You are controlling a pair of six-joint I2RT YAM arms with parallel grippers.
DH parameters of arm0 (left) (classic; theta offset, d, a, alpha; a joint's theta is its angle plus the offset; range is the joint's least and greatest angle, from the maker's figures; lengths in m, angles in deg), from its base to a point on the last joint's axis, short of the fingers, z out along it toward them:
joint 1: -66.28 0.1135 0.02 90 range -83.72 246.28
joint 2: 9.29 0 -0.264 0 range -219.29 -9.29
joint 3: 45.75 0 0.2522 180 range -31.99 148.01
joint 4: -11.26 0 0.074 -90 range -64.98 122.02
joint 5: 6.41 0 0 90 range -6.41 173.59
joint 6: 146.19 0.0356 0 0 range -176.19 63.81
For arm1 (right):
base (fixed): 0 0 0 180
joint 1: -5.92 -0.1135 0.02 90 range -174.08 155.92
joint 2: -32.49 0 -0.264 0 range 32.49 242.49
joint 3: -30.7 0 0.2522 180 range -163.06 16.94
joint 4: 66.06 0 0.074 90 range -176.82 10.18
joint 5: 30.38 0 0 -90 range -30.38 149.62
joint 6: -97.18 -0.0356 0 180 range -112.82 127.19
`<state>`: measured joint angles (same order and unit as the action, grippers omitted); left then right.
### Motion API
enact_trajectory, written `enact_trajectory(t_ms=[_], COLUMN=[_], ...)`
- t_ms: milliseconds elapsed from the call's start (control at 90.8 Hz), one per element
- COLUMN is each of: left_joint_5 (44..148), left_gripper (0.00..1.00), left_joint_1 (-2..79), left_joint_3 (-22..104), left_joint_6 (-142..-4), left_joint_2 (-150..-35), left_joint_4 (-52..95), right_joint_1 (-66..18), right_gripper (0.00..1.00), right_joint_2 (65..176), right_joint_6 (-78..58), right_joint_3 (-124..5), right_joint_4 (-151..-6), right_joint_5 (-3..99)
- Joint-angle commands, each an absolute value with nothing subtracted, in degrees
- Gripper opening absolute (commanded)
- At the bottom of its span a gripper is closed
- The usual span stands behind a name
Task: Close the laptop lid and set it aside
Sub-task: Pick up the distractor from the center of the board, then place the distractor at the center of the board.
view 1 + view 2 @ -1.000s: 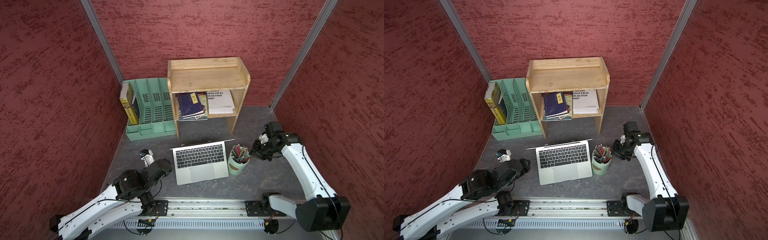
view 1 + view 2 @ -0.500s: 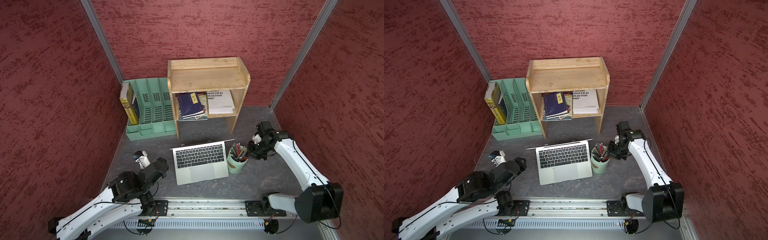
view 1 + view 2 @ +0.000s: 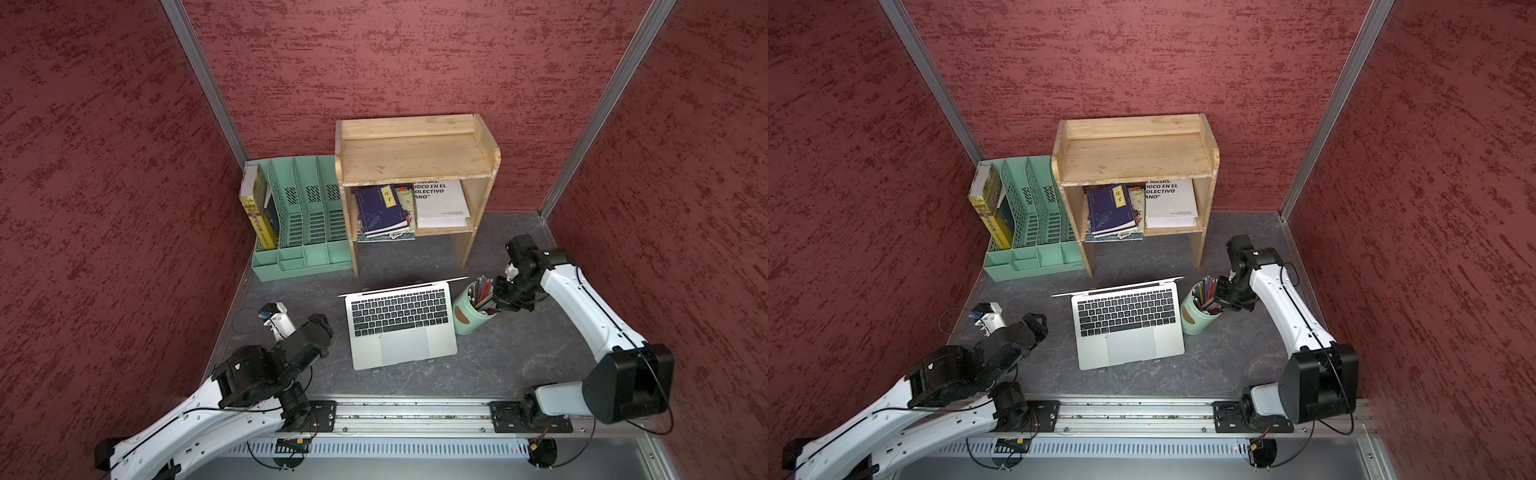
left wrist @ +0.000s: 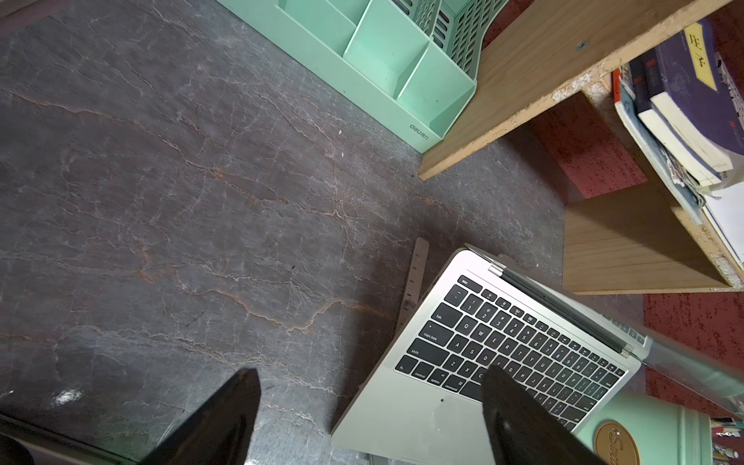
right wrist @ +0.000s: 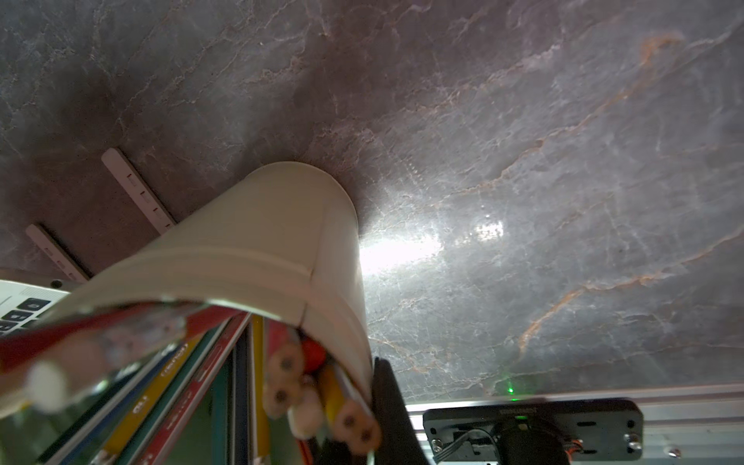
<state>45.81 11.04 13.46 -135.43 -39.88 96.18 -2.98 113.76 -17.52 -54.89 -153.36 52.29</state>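
The pencil cup (image 3: 467,316) crowds the laptop. The pencil cup swings toward the side in my right gripper next and comes free where bare tabletop lies outward of my gripper.
The silver laptop (image 3: 399,328) (image 3: 1127,328) (image 4: 463,410) sits open mid-table, propped on a silver stand (image 4: 414,273). The laptop lid (image 3: 403,286) (image 3: 1117,286) stands upright and shows edge-on in both top views. My left gripper (image 3: 322,326) (image 3: 1038,324) (image 4: 370,402) hovers open over the bare table left of the laptop, touching nothing. My right gripper (image 3: 500,297) (image 3: 1223,297) is shut on the rim of a green pencil cup (image 3: 467,316) (image 3: 1196,320) (image 5: 261,241) just right of the laptop. One finger (image 5: 388,406) presses its outer wall; the other is hidden among the pencils.
A mint file organiser (image 3: 299,224) with books stands at the back left. A wooden shelf (image 3: 415,162) holding books stands right behind the laptop. Red walls close in on three sides, and the arms' metal rail (image 3: 415,415) runs along the front edge.
My right gripper came in leftwards to the pencil cup and closed on its rim. My left gripper's jaws opened a little wider, and that arm hardly moved.
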Motion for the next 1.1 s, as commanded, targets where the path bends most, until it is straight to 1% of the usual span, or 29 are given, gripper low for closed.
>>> enact_trajectory(t_ms=[0, 121, 242, 441, 551, 639, 760, 948, 1091], left_joint_5=[43.43, 42.22, 40.8, 39.18, 38.95, 39.21, 41.01, 46.63, 51.35], left_gripper=[0.9, 0.9, 0.9, 0.92, 0.93, 0.93, 0.94, 0.97, 0.98], left_joint_1=[11.46, 11.69, 12.02, 13.16, 14.05, 15.1, 17.59, 22.66, 27.1], left_joint_3=[14.16, 14.36, 14.94, 16.95, 17.95, 18.54, 19.84, 21.82, 23.5], left_joint_6=[-135.57, -135.21, -133.5, -131.74, -130.5, -127.85, -124.3, -120.23, -117.84], left_joint_2=[-38.82, -38.3, -38.5, -38.77, -38.0, -37.6, -38.36, -40.16, -40.63], left_joint_4=[97.27, 97.03, 96.08, 96.05, 95.84, 94.6, 92.99, 91.01, 89.85], right_joint_1=[-3.21, -1.84, 0.89, 9.92, 15.13, 17.85, 19.29, 20.9, 22.78], right_gripper=[0.0, 0.0, 0.0, 0.0, 0.0, 0.0, 0.0, 0.0, 0.0], right_joint_2=[114.56, 115.63, 117.53, 121.1, 124.05, 127.81, 134.91, 146.74, 152.8], right_joint_6=[-14.45, -12.5, -11.02, -8.61, -9.82, -11.51, -13.47, -14.67, -15.07], right_joint_3=[-60.95, -66.2, -68.88, -72.23, -75.27, -78.76, -86.1, -100.3, -107.4], right_joint_4=[-159.41, -163.99, -165.29, -164.39, -161.59, -160.1, -160.68, -164.88, -167.29], right_joint_5=[57.33, 60.67, 61.76, 64.49, 65.3, 66.41, 68.48, 73.03, 74.92])
